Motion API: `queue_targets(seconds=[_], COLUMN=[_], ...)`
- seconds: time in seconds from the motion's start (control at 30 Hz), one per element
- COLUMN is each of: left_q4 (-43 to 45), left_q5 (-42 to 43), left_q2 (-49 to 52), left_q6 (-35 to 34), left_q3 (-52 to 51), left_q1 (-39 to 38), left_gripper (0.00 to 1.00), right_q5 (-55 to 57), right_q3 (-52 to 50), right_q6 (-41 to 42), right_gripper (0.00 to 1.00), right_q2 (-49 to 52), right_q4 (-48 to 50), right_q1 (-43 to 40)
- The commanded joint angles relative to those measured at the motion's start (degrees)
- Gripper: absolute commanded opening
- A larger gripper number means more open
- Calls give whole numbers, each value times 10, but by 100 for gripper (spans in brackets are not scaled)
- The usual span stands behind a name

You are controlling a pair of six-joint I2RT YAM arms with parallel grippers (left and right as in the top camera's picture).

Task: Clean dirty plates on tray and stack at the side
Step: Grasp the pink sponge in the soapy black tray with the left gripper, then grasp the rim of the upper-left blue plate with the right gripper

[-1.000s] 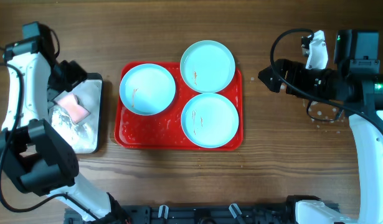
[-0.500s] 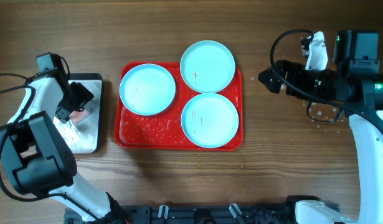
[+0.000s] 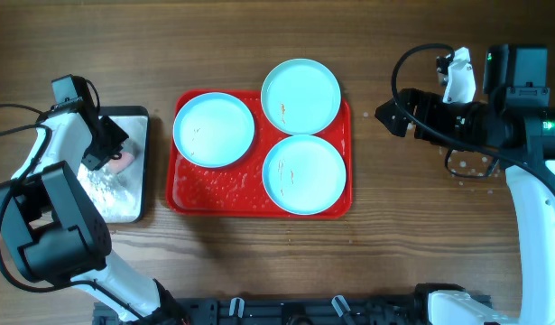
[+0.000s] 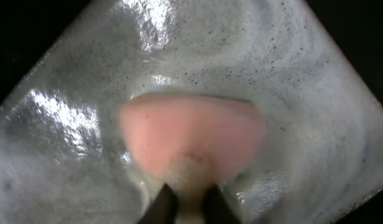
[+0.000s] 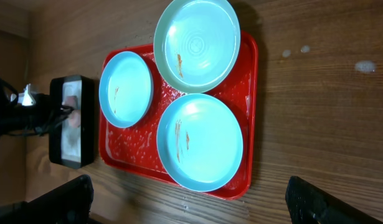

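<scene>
The right gripper will move over the tray (image 3: 214,191) and down onto the mid-tray rim of the plate (image 3: 253,136) nearest the pan, because the red tray beside it leaves room for the fingers.
Three pale turquoise plates lie on the red tray (image 3: 214,191): one at the left (image 3: 214,130), one at the back (image 3: 300,96), one at the front (image 3: 304,174). Each carries small brownish specks. My left gripper (image 3: 113,152) is down in the foamy metal pan (image 3: 147,185), shut on a pink sponge (image 4: 191,134); the dark fingertips of the left gripper (image 4: 188,193) pinch the sponge's near edge. My right gripper (image 3: 383,117) hangs open over bare wood to the right of the tray, with nothing between its fingers (image 5: 60,199).
The black-rimmed pan (image 5: 70,121) stands just left of the tray and holds white foam. A few water drops (image 3: 467,167) spot the wood under the right arm. Bare wooden table (image 3: 259,262) lies in front of the tray and to its right.
My left gripper has dropped into the pan and closed on the pink sponge. The right arm and the plates have not moved.
</scene>
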Motion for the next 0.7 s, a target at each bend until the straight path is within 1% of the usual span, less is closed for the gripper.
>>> queue_targets(seconds=[0.0,0.1,0.2,0.23,0.37,0.43,0.57,0.6,0.67], left_q4=[-6,-24,-64,-104,-145,-160,-167,-167,-167], left_q5=[-7,15,44,55,56,57,60,69,142], left_q2=[7,-6,-49,-96,-179,-213,-226,-227,-229], left_q6=[2,2,4,4,5,24,35,35,65], left_q3=[-6,-1,23,41,44,44,44,44,46], left_q1=[2,2,2,1,1,1,1,1,1], left_gripper=[4,4,4,4,4,4,4,4,4], right_q5=[5,5,5,5,5,5,5,5,5], right_q3=[10,10,10,10,10,10,10,10,10], right_q6=[3,3,4,4,4,5,5,5,7], right_gripper=[100,100,100,100,100,100,100,100,100], right_q2=[1,1,1,1,1,1,1,1,1], right_q4=[0,1,4,4,3,3,1,-2,-5], right_q1=[4,4,4,4,4,5,5,5,5])
